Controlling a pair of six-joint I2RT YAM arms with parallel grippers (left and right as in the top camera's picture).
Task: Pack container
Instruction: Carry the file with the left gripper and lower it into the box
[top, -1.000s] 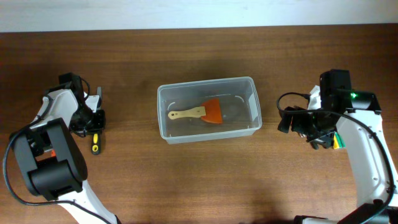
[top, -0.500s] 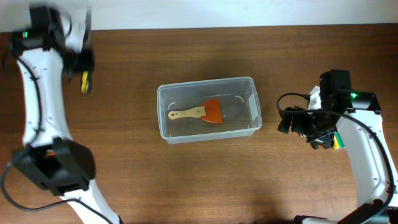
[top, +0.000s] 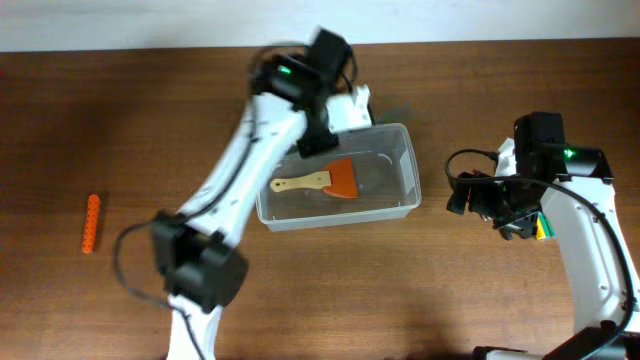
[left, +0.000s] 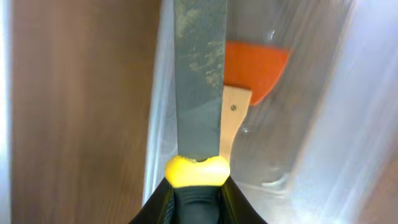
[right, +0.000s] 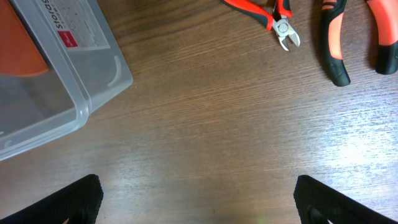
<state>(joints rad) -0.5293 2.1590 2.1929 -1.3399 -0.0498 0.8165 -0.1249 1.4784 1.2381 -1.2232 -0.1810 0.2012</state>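
The part between scraper and far side (top: 292, 166) (left: 168, 124) of the tub is empty, so the robot's left gripper should lower the file onto it and release the file there.
The container (top: 409, 170) is a clear plastic tub at the table's middle. In it lies a scraper (top: 330, 180) with an orange blade and a wooden handle. My left gripper (top: 316, 134) is over the tub's far left edge, shut on the black and yellow handle of a grey file (left: 199, 74). In the left wrist view the gripper (left: 198, 200) points the file over the tub's wall (left: 158, 124), beside the scraper (left: 252, 68). My right gripper (right: 199, 199) is open and empty over bare table right of the tub (right: 62, 81); it also shows in the overhead view (top: 482, 200).
An orange ribbed stick (top: 91, 222) lies on the far left of the table. Red-handled cutters (right: 261, 12) and red and black pliers (right: 354, 31) lie beyond my right gripper. A yellow-green item (top: 543, 228) lies under my right arm.
My left arm has swung from the far left of the table to the tub's far left edge, carrying the file. The orange stick has come into view. The right arm has not moved.
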